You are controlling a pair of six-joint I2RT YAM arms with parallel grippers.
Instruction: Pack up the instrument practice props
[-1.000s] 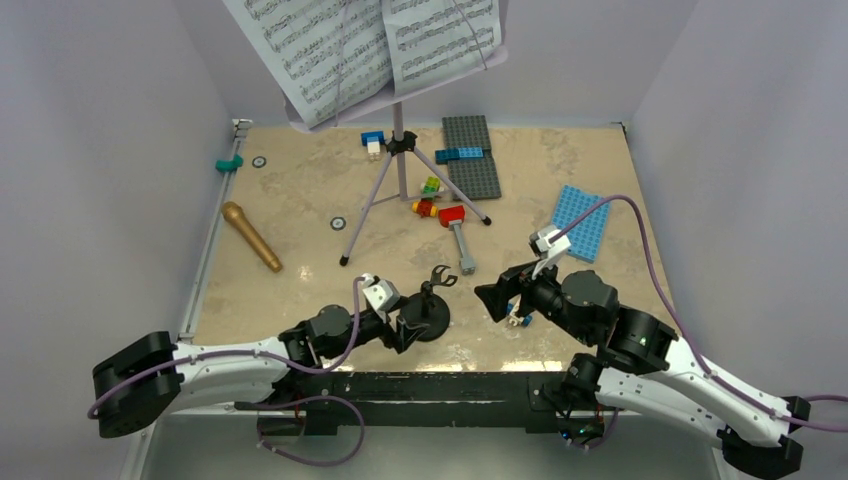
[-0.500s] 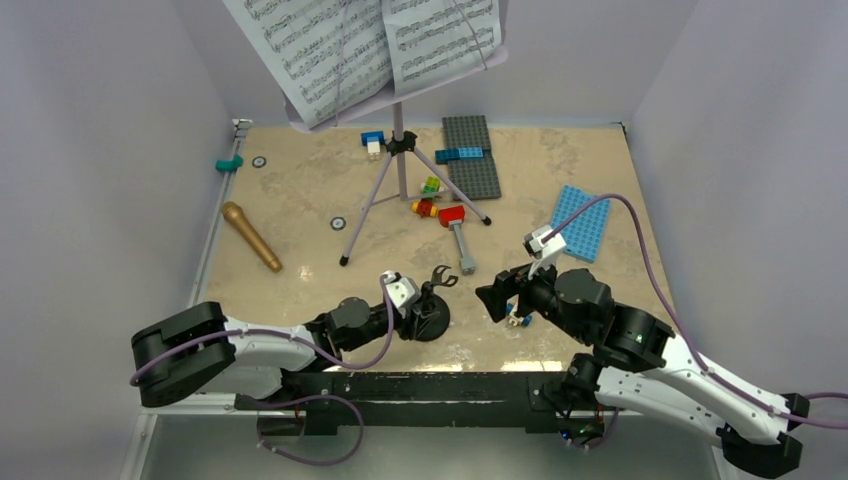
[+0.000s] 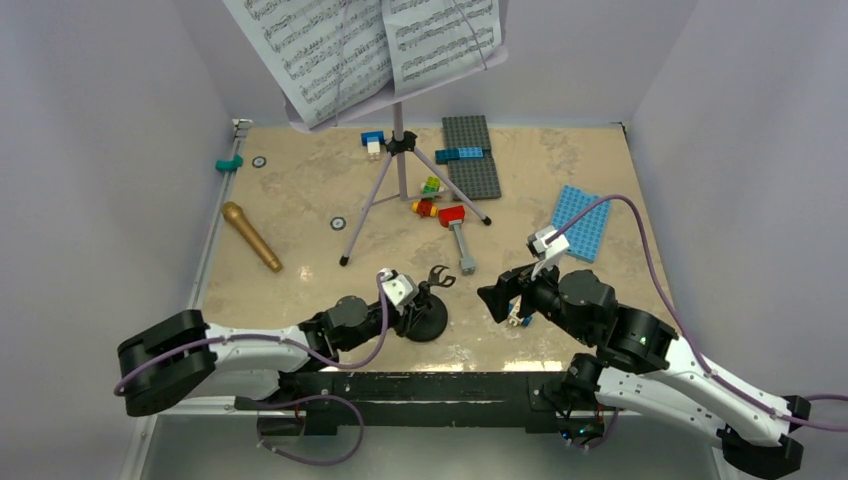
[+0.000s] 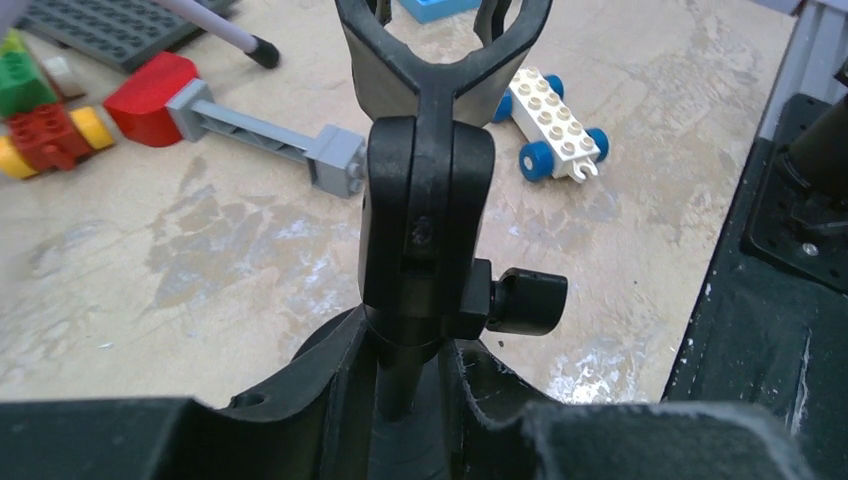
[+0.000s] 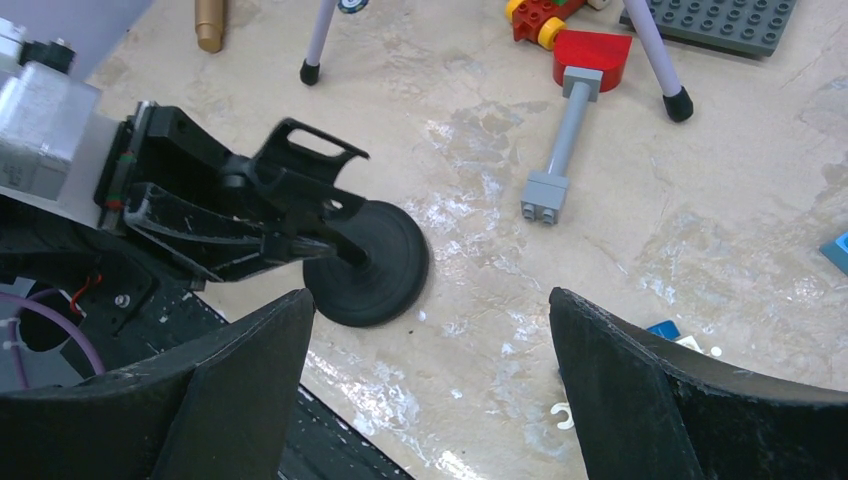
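My left gripper carries the mic stand outward and to the left in the top view next, onto the clear spot of bare tabletop beside the gold microphone.
The small black mic stand stands on its round base near the table's front edge. My left gripper reaches it from the left, and in the left wrist view the gripper is shut on the post of the mic stand, just under the clip joint. My right gripper hovers open to the right of it, and the right wrist view shows that gripper with bare table and part of a white wheeled brick in view between its fingers and the stand's base ahead. The lilac music stand holds sheet music at the back. The gold microphone lies at the left.
A red-headed grey toy hammer lies just beyond the mic stand. A white wheeled brick sits under my right gripper. A grey baseplate and a blue baseplate lie at the back right, with loose bricks by the tripod legs.
My left gripper has moved in toward the mic stand and closed from wide open onto its post. The right arm has barely shifted.
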